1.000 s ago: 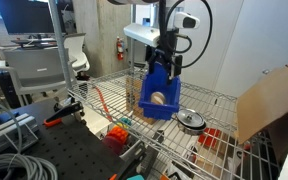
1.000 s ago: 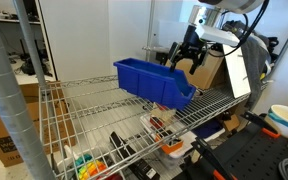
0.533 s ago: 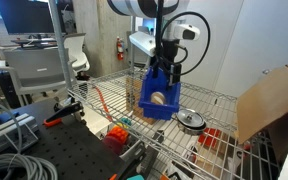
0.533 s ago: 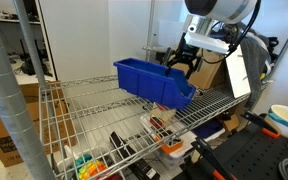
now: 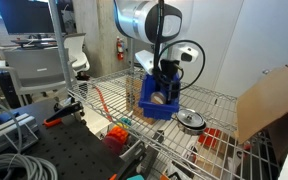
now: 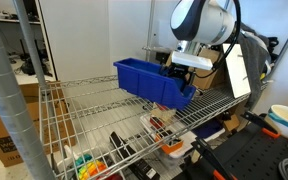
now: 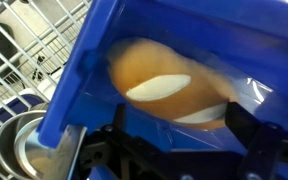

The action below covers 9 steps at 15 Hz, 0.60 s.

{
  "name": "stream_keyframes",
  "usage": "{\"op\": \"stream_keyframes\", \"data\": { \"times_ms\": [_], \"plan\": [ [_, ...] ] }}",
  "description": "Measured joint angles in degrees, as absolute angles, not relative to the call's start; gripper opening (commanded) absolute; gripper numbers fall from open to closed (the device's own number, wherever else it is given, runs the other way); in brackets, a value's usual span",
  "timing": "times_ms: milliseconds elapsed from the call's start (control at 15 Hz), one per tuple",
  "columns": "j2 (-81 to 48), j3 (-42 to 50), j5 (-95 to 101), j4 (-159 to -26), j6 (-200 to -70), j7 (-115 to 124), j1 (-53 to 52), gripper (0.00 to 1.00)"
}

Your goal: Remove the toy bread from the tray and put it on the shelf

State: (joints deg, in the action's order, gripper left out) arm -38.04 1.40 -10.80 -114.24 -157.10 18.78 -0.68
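Observation:
My gripper moves a little farther onto the toy bread's pale-patched near edge (image 7: pixel 187 106) next, then closes there.
The toy bread (image 7: pixel 164 85), a tan rounded loaf with pale patches, lies inside the bright blue bin tray (image 7: pixel 89 70). In an exterior view the loaf (image 5: pixel 159 99) shows at the bin's low front. The tray stands on the silver wire shelf in both exterior views (image 5: pixel 151 106) (image 6: pixel 149 82). My gripper (image 7: pixel 179 125) is open, lowered into the tray's front end, its dark fingers on either side of the loaf's near edge. In an exterior view the gripper (image 6: pixel 177 72) is partly hidden behind the bin wall.
A round silver metal lid (image 5: pixel 191 121) lies on the wire shelf (image 5: pixel 104 100) beside the tray, also in the wrist view (image 7: pixel 24 150). A cardboard box (image 5: pixel 269 100) stands nearby. An orange-red toy (image 5: pixel 115 133) lies below the wire shelf, and tools lie on the black table.
My gripper has come down from above the tray's front end into the tray, close over the bread. The tray and bread have not moved.

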Motion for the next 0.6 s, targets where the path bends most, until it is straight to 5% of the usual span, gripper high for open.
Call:
{"op": "stream_keyframes", "data": {
  "times_ms": [67, 600],
  "plan": [
    [-39.43, 1.62, -10.8, -113.1, -157.04, 19.6, -1.01, 0.74],
    [-43.89, 3.69, -10.79, -107.84, -156.96, 24.39, -4.19, 0.13]
  ]
}}
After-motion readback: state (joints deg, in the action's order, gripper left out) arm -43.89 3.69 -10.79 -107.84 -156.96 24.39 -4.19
